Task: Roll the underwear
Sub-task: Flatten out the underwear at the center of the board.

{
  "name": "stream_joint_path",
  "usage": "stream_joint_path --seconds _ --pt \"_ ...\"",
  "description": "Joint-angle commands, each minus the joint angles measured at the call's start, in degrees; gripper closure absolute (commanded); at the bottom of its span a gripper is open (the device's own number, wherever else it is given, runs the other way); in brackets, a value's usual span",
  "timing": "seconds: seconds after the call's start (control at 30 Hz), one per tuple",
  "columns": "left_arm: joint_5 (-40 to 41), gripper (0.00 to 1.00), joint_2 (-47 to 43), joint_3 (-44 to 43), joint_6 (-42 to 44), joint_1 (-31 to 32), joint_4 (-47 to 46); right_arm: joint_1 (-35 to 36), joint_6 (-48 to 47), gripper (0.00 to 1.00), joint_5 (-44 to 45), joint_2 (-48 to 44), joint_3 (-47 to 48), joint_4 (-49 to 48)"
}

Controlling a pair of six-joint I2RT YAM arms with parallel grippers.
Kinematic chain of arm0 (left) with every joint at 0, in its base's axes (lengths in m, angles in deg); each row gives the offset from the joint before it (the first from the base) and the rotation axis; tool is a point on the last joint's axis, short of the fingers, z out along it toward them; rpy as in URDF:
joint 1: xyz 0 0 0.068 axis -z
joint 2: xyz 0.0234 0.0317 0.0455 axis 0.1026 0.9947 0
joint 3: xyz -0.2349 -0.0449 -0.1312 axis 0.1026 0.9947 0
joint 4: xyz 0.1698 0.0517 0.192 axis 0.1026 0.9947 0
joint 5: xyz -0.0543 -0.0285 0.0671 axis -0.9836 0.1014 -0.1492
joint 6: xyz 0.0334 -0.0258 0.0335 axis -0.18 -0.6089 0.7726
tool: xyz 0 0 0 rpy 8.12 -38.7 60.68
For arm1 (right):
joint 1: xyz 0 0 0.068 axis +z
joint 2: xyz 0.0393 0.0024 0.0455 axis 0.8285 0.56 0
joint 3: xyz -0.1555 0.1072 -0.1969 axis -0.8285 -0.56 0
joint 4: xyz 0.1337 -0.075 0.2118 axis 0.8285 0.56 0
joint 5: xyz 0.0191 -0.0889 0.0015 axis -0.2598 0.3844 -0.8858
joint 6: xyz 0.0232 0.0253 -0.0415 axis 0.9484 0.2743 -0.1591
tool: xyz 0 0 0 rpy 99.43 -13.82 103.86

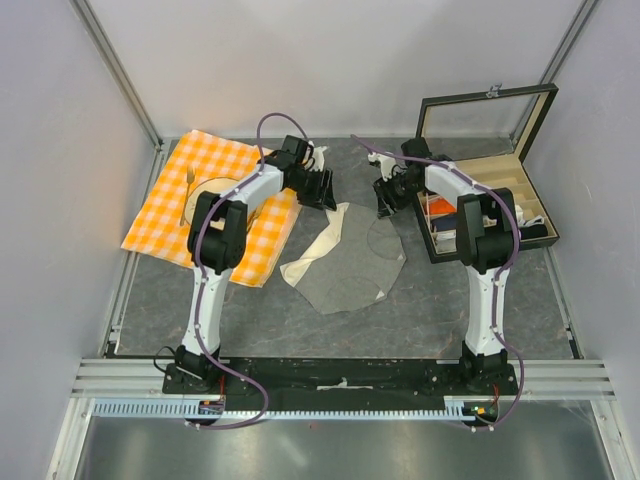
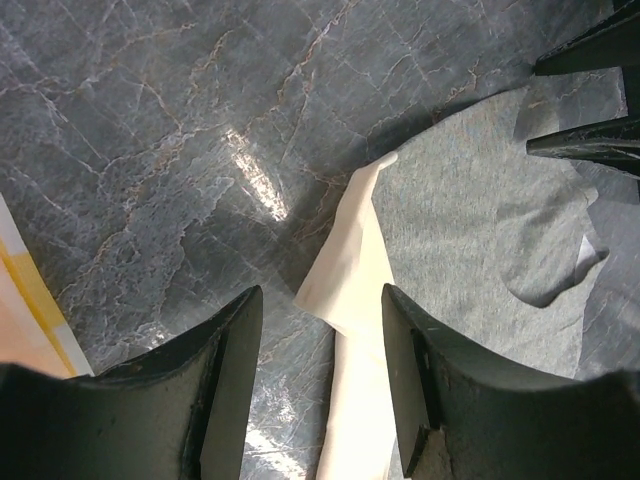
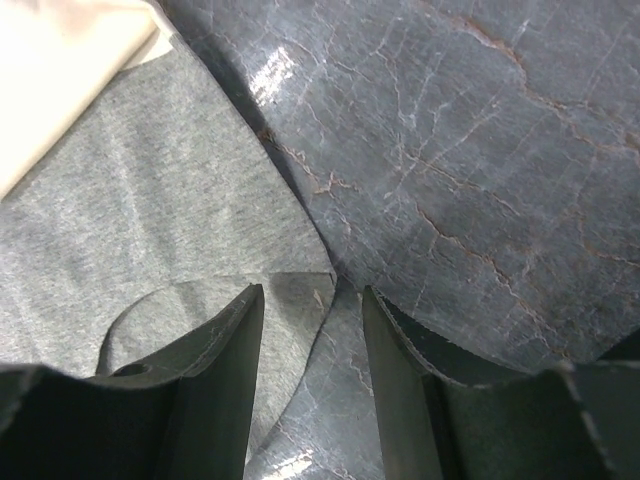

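Observation:
I should next move my left gripper down a little onto the far corner of the underwear's cream-white strip [image 2: 350, 270] and close it there, because that corner is already between its open fingers.
The grey underwear [image 1: 348, 265] lies flat on the dark marbled table between the two arms, its cream-white strip [image 1: 316, 248] along the left edge. My left gripper [image 1: 322, 190] is open and empty just above the strip's far end; the strip [image 2: 350, 270] lies between its fingers [image 2: 228, 380], and the grey cloth [image 2: 470, 200] is to the right. My right gripper [image 1: 385, 200] is open and empty over the garment's far right edge. In the right wrist view the cloth's edge [image 3: 150, 180] lies under the gripper [image 3: 312, 300], with the strip [image 3: 60, 60] at the upper left.
An orange-and-white checked cloth [image 1: 165, 215] with a plate [image 1: 200, 190] on it lies at the left; its edge shows in the left wrist view [image 2: 20, 310]. An open black box [image 1: 535, 210] with small garments stands at the right. Metal frame posts border the table.

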Motion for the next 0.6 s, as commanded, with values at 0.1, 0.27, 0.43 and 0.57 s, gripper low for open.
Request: stream_joint_path --seconds 0.1,0.27,0.43,0.57 --pt "-3.24 0.43 1.97 -4.12 4.14 -0.44 2.92 0.18 1.88 0.49 -3.40 2.94 1.87 -0.98" --pt "-4.38 0.45 4.25 -5.87 3.96 -0.35 3.88 0.27 1.97 0.52 -4.37 3.91 1.96 -0.28" --pt "-4.03 0.53 5.39 -7.36 3.70 -0.44 4.41 0.18 2.15 0.54 -4.98 4.26 2.22 -0.10" --pt "-3.33 0.60 5.83 -8.51 3.26 -0.44 4.50 0.27 2.15 0.58 -5.07 4.44 2.22 -0.01"
